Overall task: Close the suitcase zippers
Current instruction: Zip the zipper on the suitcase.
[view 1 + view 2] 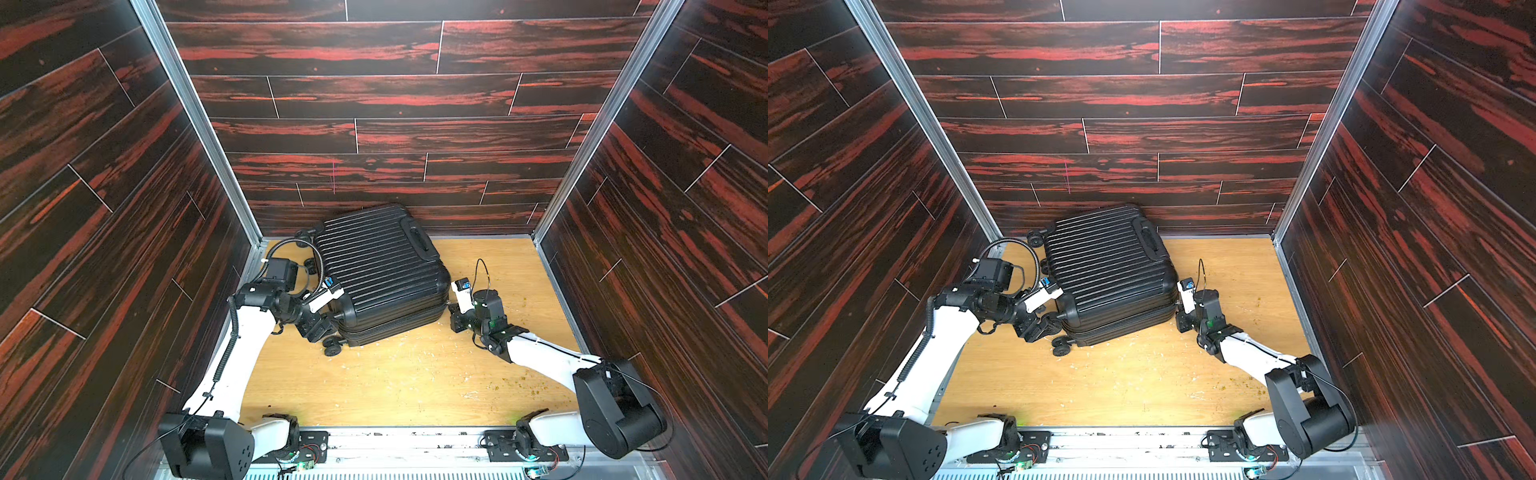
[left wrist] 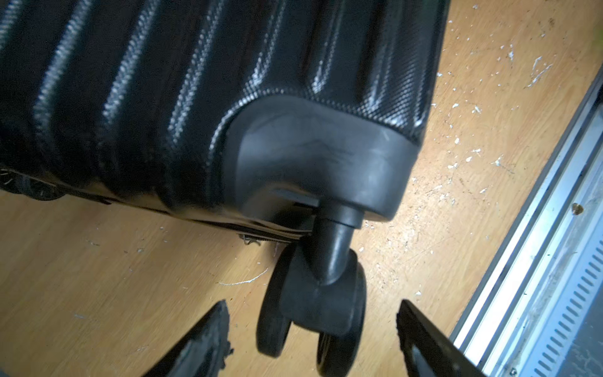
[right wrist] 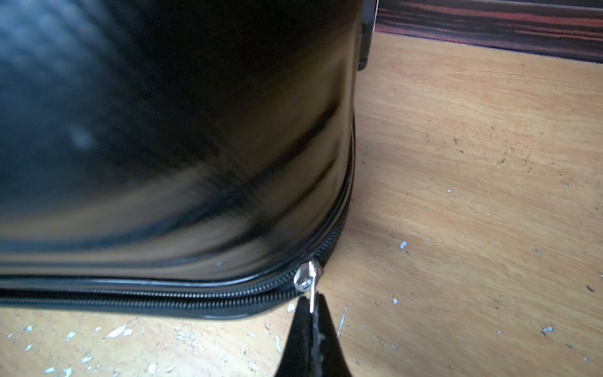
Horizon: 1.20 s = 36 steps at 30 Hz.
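Observation:
The corner wheel (image 2: 310, 313) is between the open fingers of my left gripper, so I should gently move that gripper toward the suitcase corner next and close it on the wheel's sides.
The black ribbed suitcase (image 1: 382, 270) (image 1: 1108, 270) lies flat and shut on the wooden floor, its back against the rear wall. My right gripper (image 3: 312, 303) is shut on the small silver zipper pull (image 3: 308, 280). The pull sits where the zipper track (image 3: 195, 297) rounds the near right corner of the case. In both top views this gripper (image 1: 451, 309) is at that corner. My left gripper (image 2: 313, 306) is open, with its fingers (image 2: 208, 333) either side of a corner wheel (image 2: 310, 313) and not touching it. In both top views it (image 1: 328, 328) is at the near left corner.
Dark red wood-pattern walls (image 1: 374, 124) close in the floor on three sides. The floor (image 1: 415, 374) is scratched and flecked white. A metal rail (image 2: 538, 261) runs along the front edge near my left gripper. Another wheel (image 1: 309, 262) sticks out by the left wrist.

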Available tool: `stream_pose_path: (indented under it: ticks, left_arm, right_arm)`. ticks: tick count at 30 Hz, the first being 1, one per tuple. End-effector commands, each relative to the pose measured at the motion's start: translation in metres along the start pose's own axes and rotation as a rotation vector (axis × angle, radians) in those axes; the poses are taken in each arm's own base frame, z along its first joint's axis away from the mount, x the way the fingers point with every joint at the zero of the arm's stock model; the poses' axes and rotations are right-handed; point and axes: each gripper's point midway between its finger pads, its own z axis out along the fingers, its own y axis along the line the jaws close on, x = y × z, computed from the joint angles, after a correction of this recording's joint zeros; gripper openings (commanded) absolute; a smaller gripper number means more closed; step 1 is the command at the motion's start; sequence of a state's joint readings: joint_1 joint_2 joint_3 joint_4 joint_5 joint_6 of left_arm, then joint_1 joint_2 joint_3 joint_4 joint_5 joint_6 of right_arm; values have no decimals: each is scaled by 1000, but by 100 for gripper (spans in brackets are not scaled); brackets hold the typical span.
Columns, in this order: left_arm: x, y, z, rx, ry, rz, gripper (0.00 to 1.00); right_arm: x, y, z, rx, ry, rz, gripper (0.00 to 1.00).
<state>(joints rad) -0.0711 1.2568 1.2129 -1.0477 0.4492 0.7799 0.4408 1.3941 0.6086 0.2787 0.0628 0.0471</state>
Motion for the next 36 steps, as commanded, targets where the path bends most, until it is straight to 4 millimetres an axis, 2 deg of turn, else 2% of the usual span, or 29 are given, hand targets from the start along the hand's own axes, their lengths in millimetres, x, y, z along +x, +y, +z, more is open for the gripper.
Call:
stream_pose_path:
  ticks: [1, 8, 12, 17, 22, 25, 31, 36]
  left_arm:
    - [4, -1, 4, 13, 20, 48, 81]
    - [7, -5, 20, 39, 52, 84, 74]
    - [8, -6, 26, 47, 76, 93, 64]
    - [7, -5, 28, 39, 91, 80, 40]
    - [-4, -8, 19, 18, 44, 56, 33]
    - [-14, 2, 14, -66, -18, -5, 25]
    - [-32, 16, 2, -194, -148, -146, 24]
    - [-38, 25, -1, -252, -213, -274, 23]
  right_arm:
    - [-11, 7, 3, -36, -24, -8, 0]
    - [-11, 7, 4, -40, -23, -8, 0]
    - [-13, 8, 4, -45, -25, -8, 0]
    - [-12, 10, 1, -54, -23, -6, 0]
    - [-16, 19, -9, -106, -36, 10, 0]
    - [-17, 25, -17, -139, -45, 22, 0]
    - [-9, 46, -27, -256, -37, -15, 0]
    - [-3, 67, -31, -353, -31, -67, 0]
